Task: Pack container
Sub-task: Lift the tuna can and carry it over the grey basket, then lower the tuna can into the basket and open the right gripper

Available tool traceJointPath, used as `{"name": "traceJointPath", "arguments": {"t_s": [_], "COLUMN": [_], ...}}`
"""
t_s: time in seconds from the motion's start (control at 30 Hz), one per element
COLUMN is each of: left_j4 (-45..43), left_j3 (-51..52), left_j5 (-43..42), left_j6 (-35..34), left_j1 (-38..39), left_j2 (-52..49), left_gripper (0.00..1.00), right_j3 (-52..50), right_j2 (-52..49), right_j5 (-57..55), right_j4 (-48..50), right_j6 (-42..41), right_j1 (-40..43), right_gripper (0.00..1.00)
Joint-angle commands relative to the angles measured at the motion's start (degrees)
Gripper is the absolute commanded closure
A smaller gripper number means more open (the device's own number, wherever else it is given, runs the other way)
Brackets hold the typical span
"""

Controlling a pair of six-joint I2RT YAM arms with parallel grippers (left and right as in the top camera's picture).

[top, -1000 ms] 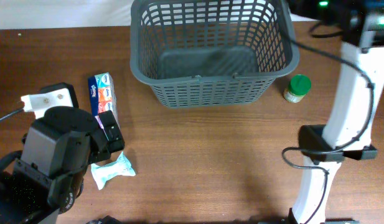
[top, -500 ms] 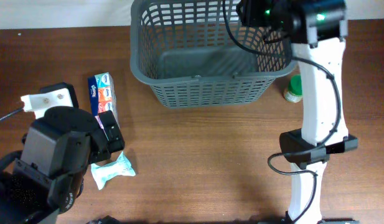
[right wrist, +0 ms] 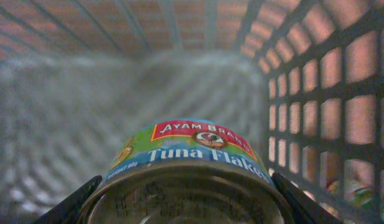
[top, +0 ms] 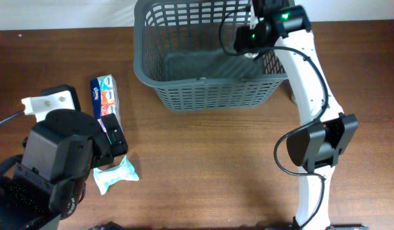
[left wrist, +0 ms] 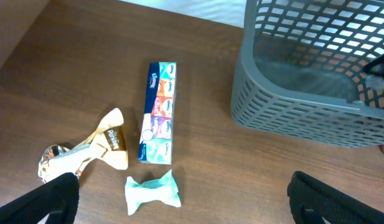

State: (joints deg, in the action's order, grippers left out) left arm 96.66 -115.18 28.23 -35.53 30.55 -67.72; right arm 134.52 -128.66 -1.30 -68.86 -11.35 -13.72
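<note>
My right gripper holds the tuna can (right wrist: 188, 168) above the clear basket bottom, so I will lower my gripper beside the basket's lattice side onto the basket bottom and let go of the can.
The dark grey slotted basket (top: 184, 70) stands at the back middle of the table; it also shows in the left wrist view (left wrist: 291, 106). My right gripper (top: 251, 39) is inside the basket near its right wall, shut on a round tuna can (right wrist: 188, 168), with the basket's lattice wall (right wrist: 316, 106) close on its right. My left gripper (left wrist: 182, 214) is open and empty, above a teal wrapped packet (left wrist: 153, 191) at the front left, also in the overhead view (top: 115, 175).
A long tissue pack (top: 105, 97) lies left of the basket. A tan and silver wrapped packet (left wrist: 86, 152) lies beside it. A white part of the left arm shows at the far left. The right arm (top: 315, 147) rises from the table's front right.
My right arm has swung left from beside the basket to inside it, carrying the can. It now hides the green-lidded jar seen earlier. The left arm has not moved.
</note>
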Motion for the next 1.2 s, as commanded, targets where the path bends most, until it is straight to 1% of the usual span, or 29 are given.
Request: {"name": "traceJointPath", "arguments": {"t_s": [0.0,0.13,0.33,0.43,0.6,1.17], "left_j4": [0.02,0.02,0.02,0.02,0.02,0.02], "left_j3": [0.07,0.09,0.07,0.07,0.09,0.07], "left_j5": [-0.42,-0.42,-0.42,-0.42,-0.42,-0.42], "left_j6": [0.9,0.9,0.9,0.9,0.9,0.9], "left_j1": [-0.33,-0.35,-0.33,-0.33,-0.33,-0.33], "left_j2": [-0.07,-0.07,-0.07,-0.07,-0.07,-0.07], "left_gripper": [0.0,0.0,0.0,0.0,0.01,0.0], "right_j3": [-5.33,-10.56,-14.4,-15.13,-15.13,-16.04], "right_j2": [0.79,0.79,0.72,0.68,0.68,0.66], "right_j5": [-0.9,-0.9,-0.9,-0.9,-0.9,-0.9], "right_j4": [2.29,4.98,8.26,8.9,9.4,9.35], "right_j6": [0.57,0.57,0.57,0.55,0.55,0.55], "right_j1": [-0.15,-0.15,-0.15,-0.15,-0.15,-0.15], "right_gripper": [0.96,0.96,0.95,0.89,0.86,0.85]}}
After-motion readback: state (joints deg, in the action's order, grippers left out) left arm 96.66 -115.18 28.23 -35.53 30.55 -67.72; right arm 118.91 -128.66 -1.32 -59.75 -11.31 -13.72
